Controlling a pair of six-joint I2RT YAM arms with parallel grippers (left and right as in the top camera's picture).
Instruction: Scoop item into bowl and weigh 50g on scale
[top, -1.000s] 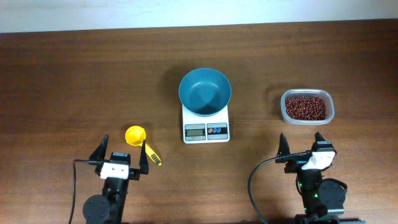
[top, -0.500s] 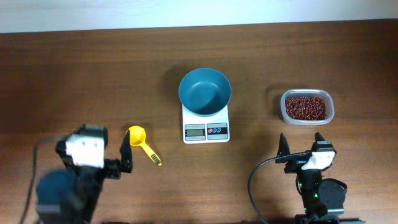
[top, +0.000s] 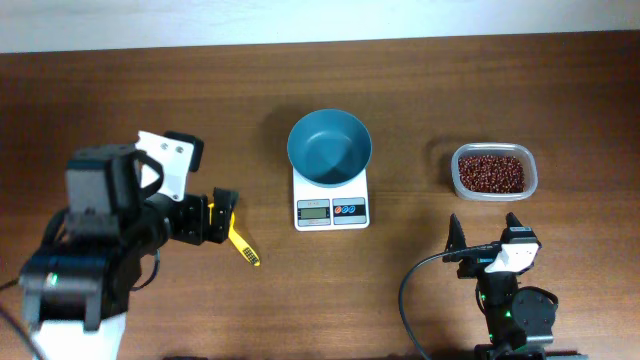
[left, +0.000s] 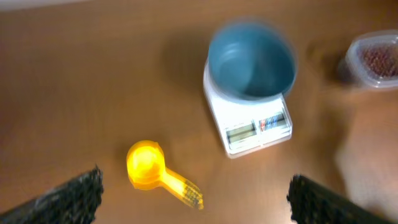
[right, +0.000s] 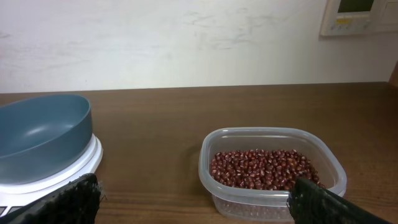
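Observation:
I need to lower my left gripper to the scoop next, bringing it down onto its cup's rim on the side away from the scale.
The teal bowl stands empty on the white scale at the table's middle. The red-brown beans fill a clear plastic container to the right. A yellow scoop lies left of the scale, its cup partly hidden under my left gripper. That gripper is open and raised above it. The left wrist view, blurred, shows the scoop, bowl and scale between open fingers. My right gripper is open and empty, in front of the beans.
The right wrist view shows the bowl on the scale at the left and the container just ahead of the open fingers. A white wall runs behind the table's far edge.
My left arm has risen from its rest pose and swung forward, its open gripper now over the scoop's cup. The scoop, bowl, scale and right arm have not moved.

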